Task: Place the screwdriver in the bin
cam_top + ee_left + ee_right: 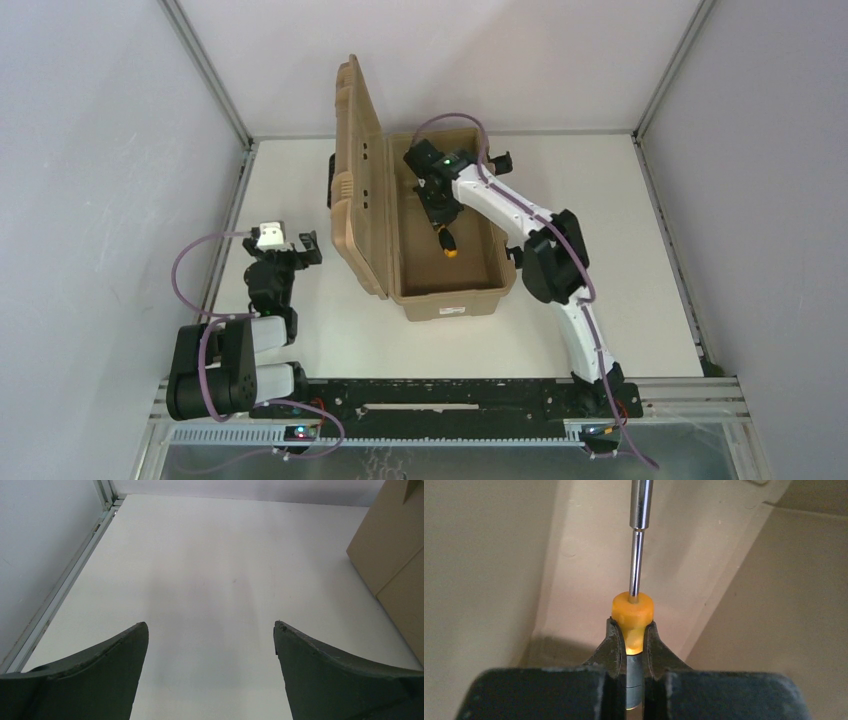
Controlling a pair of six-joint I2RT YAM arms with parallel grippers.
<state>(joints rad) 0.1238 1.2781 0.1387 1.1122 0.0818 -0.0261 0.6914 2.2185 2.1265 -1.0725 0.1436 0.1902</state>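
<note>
The robot's right gripper needs to move down between the bin's sides and let go of the screwdriver's handle there, since the bin's bottom is below it and it is still holding the screwdriver [449,244].
The tan bin [452,300] stands open in the middle of the table, its ribbed lid [362,170] upright on the left. My right gripper [443,222] reaches down inside the bin and is shut on the screwdriver [449,244]. In the right wrist view the gripper [632,625] clamps the orange-and-black handle [633,611], and the grey shaft [638,555] points away over the bin's floor. My left gripper [285,250] is open and empty, over the table left of the bin; in the left wrist view the gripper [210,626] is spread wide above bare tabletop.
White walls and metal frame rails [222,240] bound the table on the left, back and right. The bin's outer side [395,565] shows at the right edge of the left wrist view. A black latch [330,185] sticks out from the lid's left side.
</note>
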